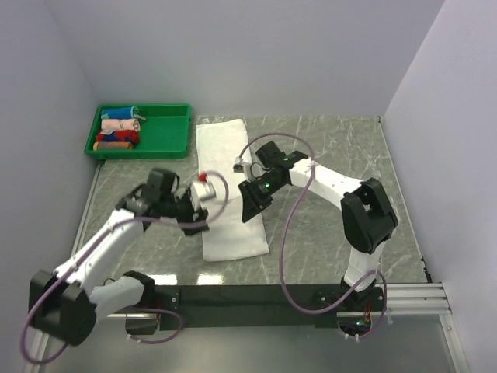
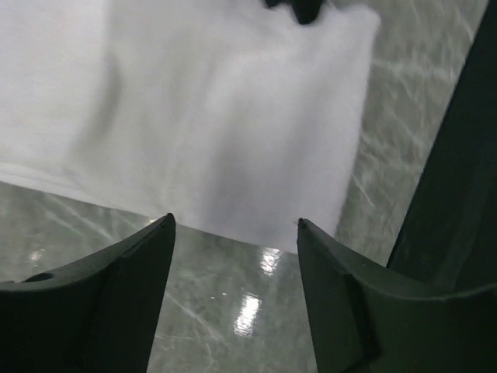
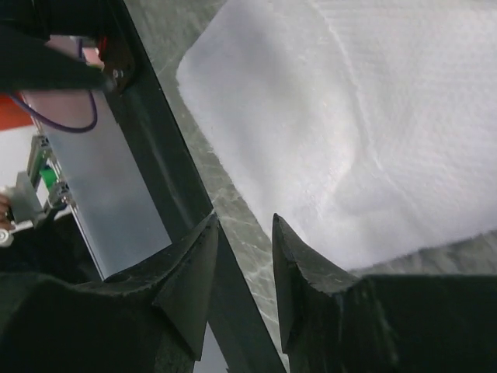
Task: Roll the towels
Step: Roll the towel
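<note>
My left gripper will move back toward the black bar and down onto the towel's near corner, because there is only table between its open fingers.
One large white towel [image 1: 224, 151] lies flat as a long strip down the middle of the marble table, from near the tray to the near edge. My left gripper [image 1: 199, 219] is open and empty, raised above the towel's near left side. In the left wrist view the towel's edge [image 2: 233, 116] lies just beyond the left gripper [image 2: 233, 224], which has bare table between its fingers. My right gripper [image 1: 248, 214] is open and empty at the towel's near right edge. The right wrist view shows the towel's corner [image 3: 373, 116] just ahead of the right gripper [image 3: 245, 221].
A green tray [image 1: 167, 144] at the back left holds small colourful rolled cloths [image 1: 118, 130]. A black rail [image 1: 256, 295] runs along the table's near edge and also shows in the right wrist view [image 3: 155, 132]. White walls enclose the left, back and right sides.
</note>
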### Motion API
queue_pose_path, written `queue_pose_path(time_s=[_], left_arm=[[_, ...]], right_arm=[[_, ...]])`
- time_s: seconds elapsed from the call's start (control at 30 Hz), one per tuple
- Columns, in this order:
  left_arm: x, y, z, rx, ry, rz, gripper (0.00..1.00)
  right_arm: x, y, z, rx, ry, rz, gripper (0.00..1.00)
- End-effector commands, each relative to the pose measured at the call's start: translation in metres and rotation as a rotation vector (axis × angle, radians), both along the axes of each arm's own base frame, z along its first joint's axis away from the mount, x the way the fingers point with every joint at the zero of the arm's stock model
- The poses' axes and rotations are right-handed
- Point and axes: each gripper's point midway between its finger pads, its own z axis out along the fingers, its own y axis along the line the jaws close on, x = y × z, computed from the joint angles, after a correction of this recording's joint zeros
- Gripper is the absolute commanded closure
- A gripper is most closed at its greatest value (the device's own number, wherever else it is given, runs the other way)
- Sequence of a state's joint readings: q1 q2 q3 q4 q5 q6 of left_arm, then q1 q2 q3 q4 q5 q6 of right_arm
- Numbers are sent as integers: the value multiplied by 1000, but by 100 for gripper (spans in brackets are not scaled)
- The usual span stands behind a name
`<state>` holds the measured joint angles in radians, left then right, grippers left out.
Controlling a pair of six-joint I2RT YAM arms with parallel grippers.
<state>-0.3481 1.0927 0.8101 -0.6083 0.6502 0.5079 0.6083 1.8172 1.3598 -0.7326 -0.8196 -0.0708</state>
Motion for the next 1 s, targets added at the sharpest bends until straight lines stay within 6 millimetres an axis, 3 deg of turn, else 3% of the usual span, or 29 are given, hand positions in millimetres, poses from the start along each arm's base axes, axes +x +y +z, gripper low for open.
queue_pose_path(time_s=[0.0, 0.07, 0.13, 0.2, 0.3, 0.4, 0.57, 0.67, 0.8, 0.97], left_arm=[[-17, -4, 2, 73, -235, -104, 28], [-35, -14, -14, 111, -285, -169, 26], [-34, -14, -19, 164, -354, -151, 23], [-46, -28, -31, 182, -373, -207, 22], [-64, -45, -49, 186, -342, -287, 21], [-81, -62, -59, 191, -367, -385, 20], [-88, -62, -91, 264, -356, -462, 24], [-84, -54, -110, 346, -341, -476, 35], [-88, -43, -126, 422, -300, -505, 56], [-102, -40, -126, 424, -192, -513, 96]], right_arm=[[15, 18, -2, 24, -37, 18, 58], [18, 24, -9, 31, -25, 23, 56], [22, 27, -32, 9, 8, 18, 55], [19, 28, -60, -19, 86, 7, 56], [12, 32, -87, -13, 180, 0, 57], [6, 34, -98, -7, 229, -27, 58], [6, 30, -108, -33, 242, -25, 60], [6, 29, -107, -33, 228, -35, 60], [2, 27, -109, -39, 224, -23, 61], [-17, 17, -105, -66, 200, 3, 64]])
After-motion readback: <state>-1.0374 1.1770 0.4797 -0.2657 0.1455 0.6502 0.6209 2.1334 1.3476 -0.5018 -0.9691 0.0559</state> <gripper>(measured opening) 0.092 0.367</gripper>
